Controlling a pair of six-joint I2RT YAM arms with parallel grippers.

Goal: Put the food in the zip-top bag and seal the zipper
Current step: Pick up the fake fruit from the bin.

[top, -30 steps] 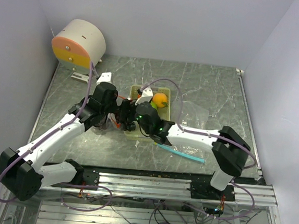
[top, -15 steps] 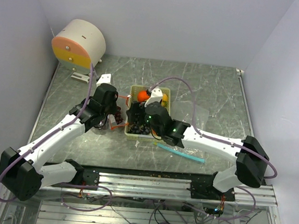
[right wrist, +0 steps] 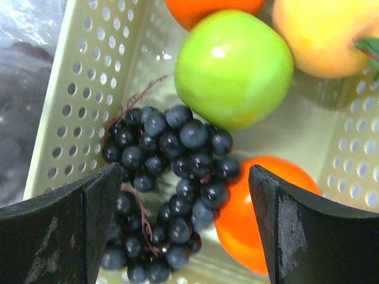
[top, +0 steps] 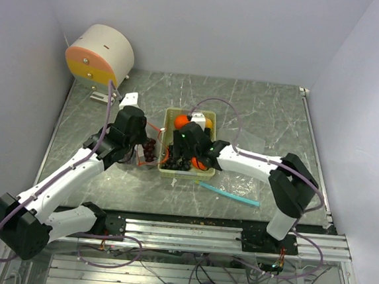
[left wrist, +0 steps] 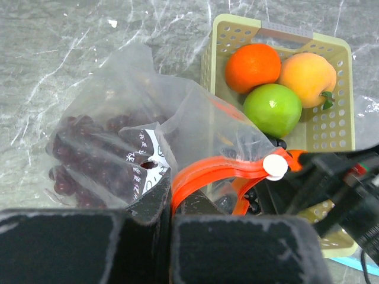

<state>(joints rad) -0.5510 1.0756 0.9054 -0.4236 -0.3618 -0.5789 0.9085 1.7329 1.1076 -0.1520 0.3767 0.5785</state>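
I should next bring my right gripper down, a little toward the bag, to the dark purple grapes [top: 176, 161] [right wrist: 172, 168] next to the green fruit, because the grapes are below my open fingers.
The zip-top bag [left wrist: 121, 97] lies left of the basket, crinkly and clear, with a bunch of dark red grapes [left wrist: 89, 163] inside. My left gripper [left wrist: 170, 216] is shut on the bag's mouth beside the red-orange zipper [left wrist: 228, 171], which arches up to a white slider [left wrist: 275, 166]. In the basket lie a bunch of dark purple grapes [right wrist: 172, 171], a green fruit [right wrist: 234, 68], a peach [right wrist: 323, 32] and orange fruits [right wrist: 266, 213]. My right gripper [right wrist: 186, 195] hangs open in the basket, one finger on each side of the purple grapes, not touching them.
The pale yellow-green basket [top: 191, 113] stands mid-table, its perforated wall [right wrist: 71, 89] close to my right gripper's left finger. A teal strip [top: 228, 194] and loose clear plastic [top: 247, 146] lie right of it. A round white and orange device [top: 99, 56] sits at the back left.
The right gripper has left the bag's mouth, swung right over the basket and come down around the purple grapes. The left gripper keeps its grip and has barely moved.
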